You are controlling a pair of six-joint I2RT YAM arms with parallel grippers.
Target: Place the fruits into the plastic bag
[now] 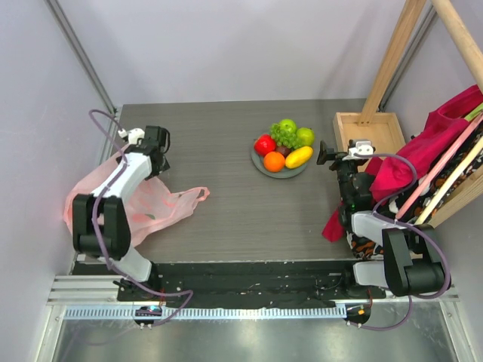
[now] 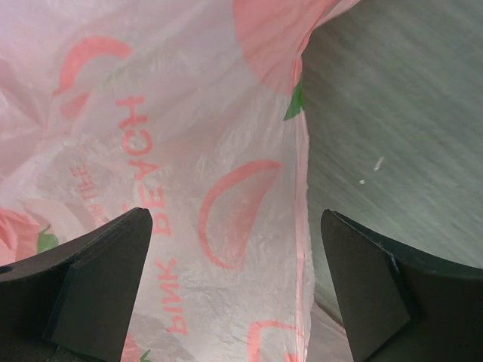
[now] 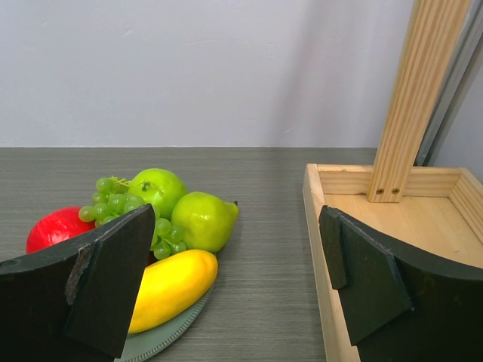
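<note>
My left gripper next goes down, easing to the right in the wrist view, onto the bag's edge, as it lies below, between the open fingers, nearer that side of the view.
The fruits sit piled on a grey plate at the table's back middle: red apple, orange, yellow mango, green apples, grape bunch. In the right wrist view the mango, a green apple and grapes lie left of my open, empty right gripper, which hovers just right of the plate. The pink plastic bag lies flat at the left. My left gripper is open just above its edge.
A wooden stand with a shallow tray base is at the back right, next to my right gripper. A magenta cloth drapes over the rack at the right, close to the right arm.
</note>
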